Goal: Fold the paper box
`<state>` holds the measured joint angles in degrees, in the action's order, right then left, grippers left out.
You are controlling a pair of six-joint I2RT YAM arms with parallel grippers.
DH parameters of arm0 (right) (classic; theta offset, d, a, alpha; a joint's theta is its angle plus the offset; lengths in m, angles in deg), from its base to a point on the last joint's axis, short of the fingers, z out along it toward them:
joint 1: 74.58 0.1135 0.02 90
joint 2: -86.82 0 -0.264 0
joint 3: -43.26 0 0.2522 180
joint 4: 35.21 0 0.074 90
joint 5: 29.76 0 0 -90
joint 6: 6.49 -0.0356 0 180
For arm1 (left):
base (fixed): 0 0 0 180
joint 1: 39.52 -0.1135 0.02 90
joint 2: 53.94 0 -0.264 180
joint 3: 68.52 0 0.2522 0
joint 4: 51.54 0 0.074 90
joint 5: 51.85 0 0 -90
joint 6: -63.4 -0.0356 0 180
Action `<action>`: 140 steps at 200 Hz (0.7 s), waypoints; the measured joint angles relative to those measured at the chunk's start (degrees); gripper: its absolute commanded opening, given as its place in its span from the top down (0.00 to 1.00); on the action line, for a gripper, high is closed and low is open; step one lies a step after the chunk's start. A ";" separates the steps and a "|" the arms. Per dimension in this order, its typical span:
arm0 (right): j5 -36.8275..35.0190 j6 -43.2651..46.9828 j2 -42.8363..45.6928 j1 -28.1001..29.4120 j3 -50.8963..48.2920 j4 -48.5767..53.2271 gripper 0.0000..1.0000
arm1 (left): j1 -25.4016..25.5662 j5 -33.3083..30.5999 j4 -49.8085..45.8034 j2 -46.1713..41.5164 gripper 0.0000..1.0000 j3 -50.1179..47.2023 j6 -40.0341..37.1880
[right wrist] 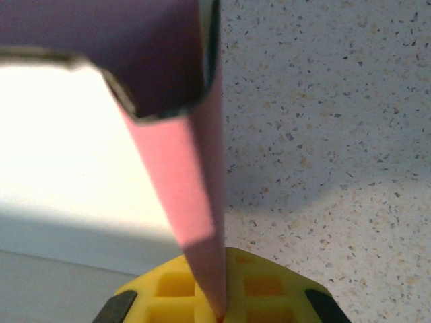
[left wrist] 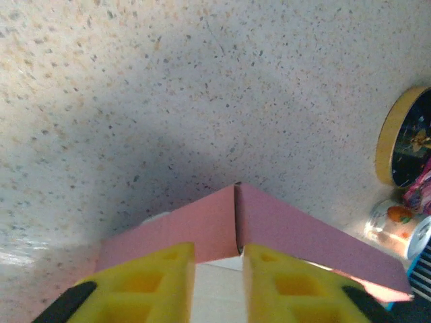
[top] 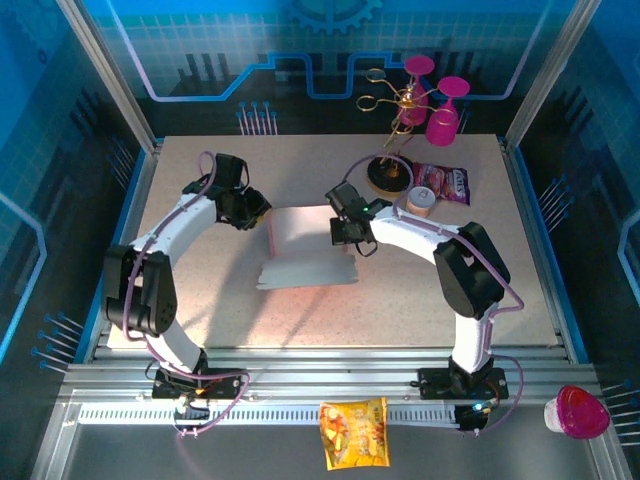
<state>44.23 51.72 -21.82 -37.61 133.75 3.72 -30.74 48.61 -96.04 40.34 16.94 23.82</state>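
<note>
The right gripper still pinches the box's thin upright pink side [right wrist: 210,272], so next it draws it back over the tabletop, turning the box, then releases it.
The paper box [top: 305,245] lies in the middle of the table, pale inside, with pink walls partly raised. My left gripper [top: 256,208] is at its far left corner. In the left wrist view the yellow fingers [left wrist: 145,286] stand apart over the pale inside, just behind the corner where two pink walls [left wrist: 236,208] meet, and nothing is pinched between them. My right gripper [top: 346,230] is at the box's right side. In the right wrist view it [right wrist: 219,299] is shut on the thin upright pink wall [right wrist: 195,182], whose far end bends into a dark flap [right wrist: 135,60].
A metal stand with a round dark base [top: 388,176] holds two magenta goblets [top: 440,110] at the back right. Beside it lie a glossy pink snack bag [top: 443,183] and a small jar [top: 421,200]. A yellow snack bag [top: 353,432] lies on the front rail.
</note>
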 measured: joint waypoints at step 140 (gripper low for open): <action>0.02 -0.39 1.05 -0.04 -2.60 -4.26 1.00 | 8.81 -6.69 0.70 -10.27 0.56 -13.94 -14.97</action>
<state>44.25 51.33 -20.77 -37.65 131.15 -0.54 -21.94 41.92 -95.34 30.07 3.00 8.84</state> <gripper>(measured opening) 0.063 0.449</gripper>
